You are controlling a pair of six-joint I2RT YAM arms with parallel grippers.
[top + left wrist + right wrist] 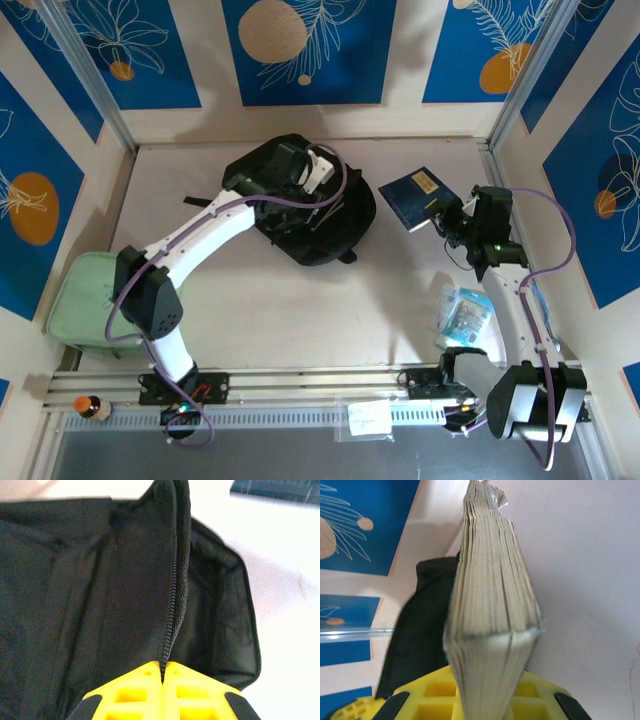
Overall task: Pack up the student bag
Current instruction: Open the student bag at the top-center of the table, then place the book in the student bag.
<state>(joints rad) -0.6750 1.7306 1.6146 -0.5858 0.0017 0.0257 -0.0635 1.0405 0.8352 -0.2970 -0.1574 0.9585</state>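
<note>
My left gripper holds the bag's zip edge, so my right gripper will next carry the book (415, 195) past that edge into the bag's open compartment (338, 215) and let go of it.
The student bag (320, 225) is a black fabric backpack lying at the middle back of the table. My left gripper (297, 185) reaches onto its top. In the left wrist view the yellow jaws (163, 666) are shut on the bag's zip edge (172, 610), with the open compartment (220, 615) dark to the right of it. My right gripper (447, 215) is shut on a dark blue book (415, 195) and holds it off the table, right of the bag. In the right wrist view the book's page edges (490, 595) fan out from the jaws (490, 680), with the bag (415, 630) behind.
A mint-green zip case (90, 300) lies at the left edge by the left arm's base. A clear packet (465, 312) lies beside the right arm. A small plastic sleeve (370, 418) and an orange-capped bottle (90, 407) sit on the front rail. Walls close in the table.
</note>
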